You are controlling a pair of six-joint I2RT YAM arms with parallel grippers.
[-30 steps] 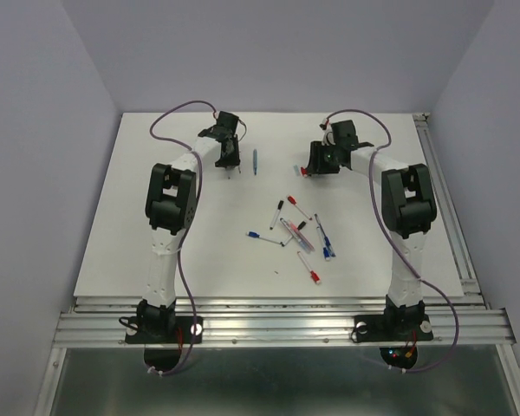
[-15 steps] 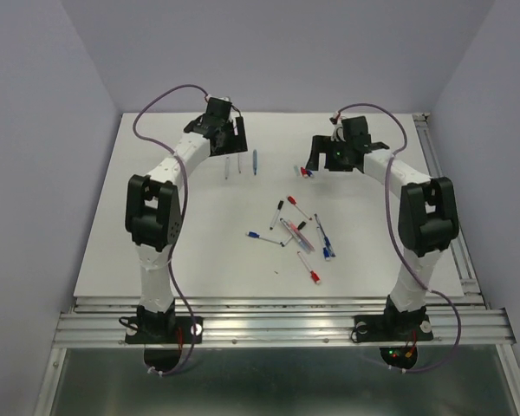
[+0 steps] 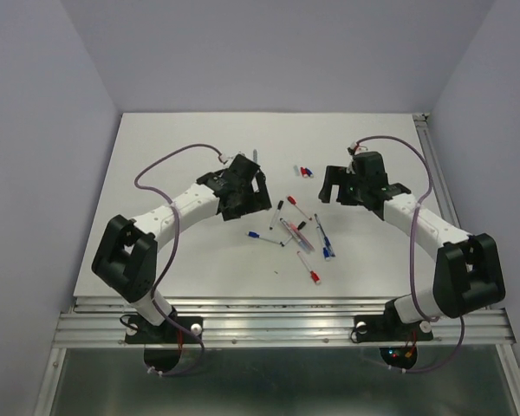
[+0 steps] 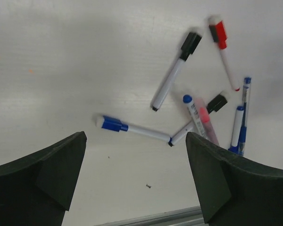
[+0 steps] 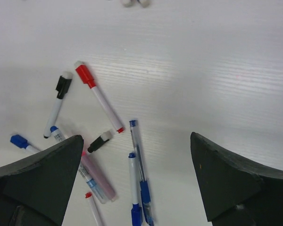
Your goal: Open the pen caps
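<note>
The end of the pen with the cap is clear of the other pens, so my left gripper needs to move down and back with a turn, open and with its fingers on both sides of the blue cap (image 4: 114, 124).
Several pens (image 3: 299, 232) lie in a loose pile at the table's middle, most with their pen caps on. In the left wrist view a black cap (image 4: 191, 42), a red cap (image 4: 218, 33) and a blue cap (image 4: 112, 124) sit on white barrels. The right wrist view shows the red cap (image 5: 85, 74), a black cap (image 5: 62, 84) and two blue clear pens (image 5: 140, 174). My left gripper (image 3: 262, 198) (image 4: 135, 155) hovers open left of the pile. My right gripper (image 3: 328, 189) (image 5: 137, 150) hovers open to its upper right. Both are empty.
A few loose red and blue caps (image 3: 304, 172) lie at the back, beyond the pile. A thin blue pen (image 3: 255, 155) pokes out behind the left gripper. The metal rail (image 3: 277, 328) runs along the near edge, and purple walls enclose the white table (image 3: 156, 173).
Both arms have drawn back from the far part of the table toward the pile. Both grippers have opened wide, leaving a pen and caps at the back.
</note>
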